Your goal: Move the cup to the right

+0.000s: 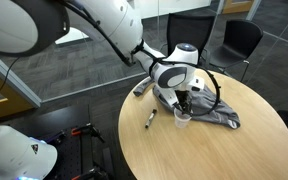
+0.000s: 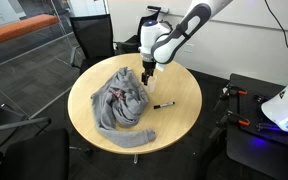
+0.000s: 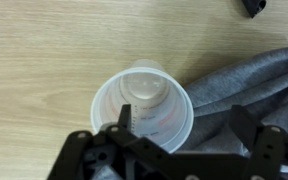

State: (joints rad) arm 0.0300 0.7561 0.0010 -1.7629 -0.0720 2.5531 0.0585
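Observation:
The cup's side by the grey cloth lies below, between the open fingers, so the robot's gripper needs to go down astride that side next and close its fingers.
The cup (image 3: 144, 95) is small, translucent and whitish, and stands upright on the wooden table beside the grey cloth (image 3: 254, 75). In the wrist view my gripper (image 3: 184, 118) is open. Its left finger lies over the cup's mouth and its right finger over the cloth, with the cup's right wall between them. In both exterior views the gripper (image 1: 184, 103) (image 2: 147, 72) points straight down onto the cup (image 1: 182, 117), which is mostly visible below the fingers.
A black-and-white marker pen (image 1: 151, 119) (image 2: 164, 105) lies on the round wooden table (image 1: 234, 150) near the cup. The crumpled grey cloth (image 1: 216, 113) (image 2: 124, 105) covers part of the table. Office chairs (image 1: 239, 40) stand around it. A dark object (image 3: 252, 7) lies at the wrist view's top edge.

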